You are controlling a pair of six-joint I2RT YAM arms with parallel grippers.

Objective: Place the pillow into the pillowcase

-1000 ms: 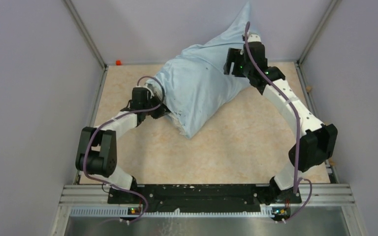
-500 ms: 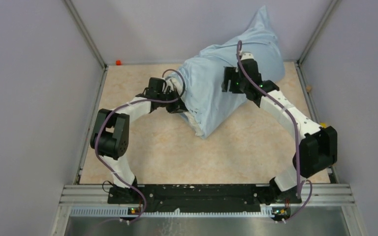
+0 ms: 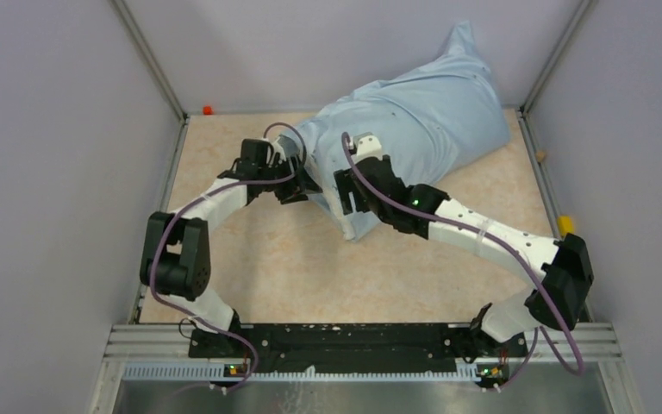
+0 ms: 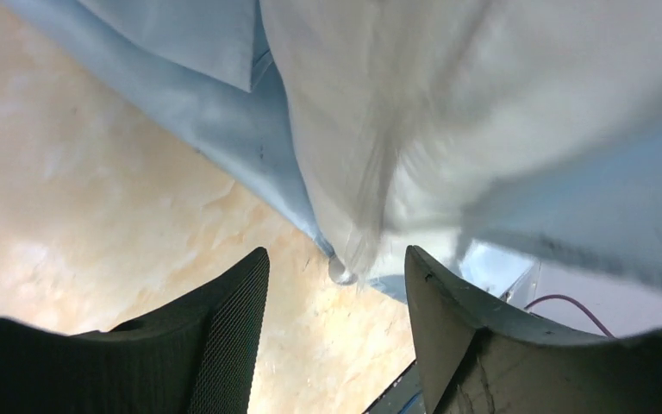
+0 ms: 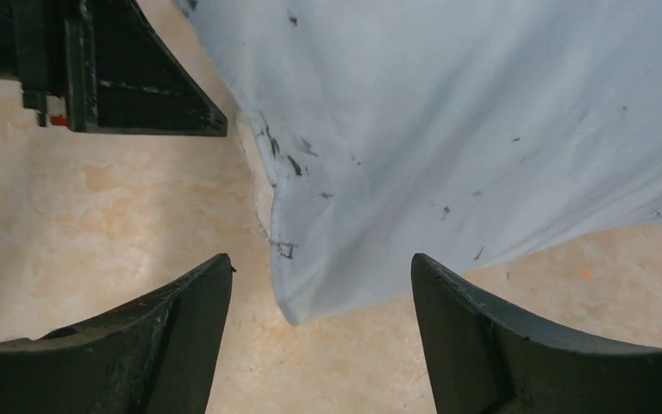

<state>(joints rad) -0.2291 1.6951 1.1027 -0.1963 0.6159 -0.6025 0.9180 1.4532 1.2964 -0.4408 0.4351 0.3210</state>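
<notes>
The robot's open right gripper will next lower onto the pillowcase's edge by the pillowcase's near corner (image 3: 350,227) (image 5: 280,278), because that edge lies below it, between its fingers.
The light-blue pillowcase (image 3: 422,121) lies flat across the back of the table, stuffed full, its near corner (image 5: 310,302) pointing toward the arms. In the left wrist view the off-white pillow (image 4: 483,103) shows bare at the sack's mouth, wrapped by blue cloth (image 4: 224,121). My left gripper (image 3: 303,179) sits at that mouth on the bundle's left side. It is open (image 4: 336,259), with the pillow's tip just ahead of its fingers and nothing between them. My right gripper (image 3: 347,197) hovers over the near corner, open (image 5: 317,263) and holding nothing.
Grey walls with metal posts close in the table on three sides. A small orange thing (image 3: 208,109) lies at the back left corner and a yellow one (image 3: 565,224) at the right edge. The left gripper's black finger (image 5: 121,78) is close beside the right gripper.
The left gripper opened and let go of the fabric. The right arm swung from the bundle's far raised end down to its near corner. The bundle shifted right.
</notes>
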